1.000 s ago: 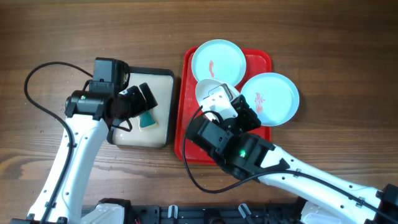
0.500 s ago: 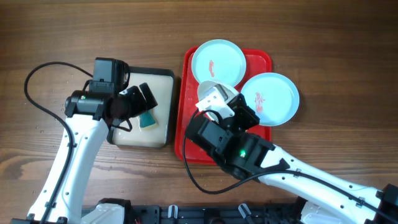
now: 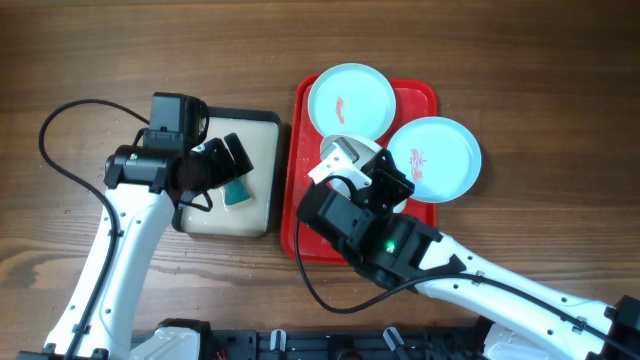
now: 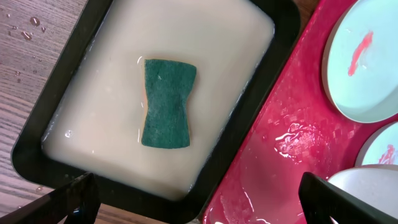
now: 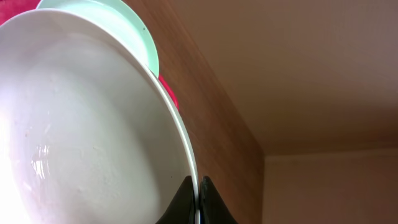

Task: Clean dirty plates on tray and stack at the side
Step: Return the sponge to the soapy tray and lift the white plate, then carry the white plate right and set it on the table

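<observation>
The white plate's rim goes to the right in the overhead view next, over bare table beyond the overhanging plate. My right gripper lowers there and releases it.
The red tray holds a pale blue plate with a red smear at its far end. A second pale blue plate, also smeared, overhangs the tray's right rim. My right gripper is shut on the rim of the white plate and holds it tilted above the tray's middle. In the right wrist view the fingers pinch the white plate's edge. My left gripper is open and empty above the cream tray; its fingers frame the view.
A black-rimmed cream tray lies left of the red tray and holds pale liquid and a green sponge. The sponge lies flat in the liquid. Wet drops show on the red tray. Wooden table all round.
My right gripper has tipped the white plate up more steeply and shifted slightly left. The left arm has not moved.
</observation>
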### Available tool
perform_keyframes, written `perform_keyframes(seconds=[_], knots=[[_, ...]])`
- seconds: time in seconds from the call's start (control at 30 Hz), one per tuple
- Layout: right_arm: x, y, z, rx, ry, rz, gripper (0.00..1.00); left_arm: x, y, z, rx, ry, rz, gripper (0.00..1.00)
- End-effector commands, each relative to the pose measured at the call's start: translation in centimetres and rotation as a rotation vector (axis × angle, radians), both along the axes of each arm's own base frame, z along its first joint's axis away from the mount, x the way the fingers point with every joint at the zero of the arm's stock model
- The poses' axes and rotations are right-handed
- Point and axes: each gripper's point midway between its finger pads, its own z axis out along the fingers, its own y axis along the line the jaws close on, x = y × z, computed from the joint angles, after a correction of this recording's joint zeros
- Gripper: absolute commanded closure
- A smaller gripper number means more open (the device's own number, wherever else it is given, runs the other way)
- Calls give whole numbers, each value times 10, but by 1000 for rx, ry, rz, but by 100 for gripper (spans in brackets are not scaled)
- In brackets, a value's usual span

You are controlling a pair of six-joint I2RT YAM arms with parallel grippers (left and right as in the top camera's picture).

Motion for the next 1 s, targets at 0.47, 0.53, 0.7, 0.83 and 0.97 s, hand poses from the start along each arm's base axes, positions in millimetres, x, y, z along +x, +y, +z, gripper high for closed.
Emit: perform_keyframes(seconds=[0.47, 0.53, 0.7, 0.83, 0.97], knots=[[-9, 20, -37, 997, 451, -274, 96, 2, -1, 5, -12, -13, -6, 0], [17, -39, -10, 1204, 405, -421, 96, 2, -1, 5, -12, -13, -6, 0], [45, -217, -21, 1508, 296, -769, 96, 2, -1, 5, -12, -13, -6, 0], [28, -331, -83, 1593, 201, -1164, 96, 2, -1, 5, -12, -13, -6, 0], [5, -372, -159, 1624, 269, -1463, 96, 2, -1, 5, -12, -13, -6, 0]])
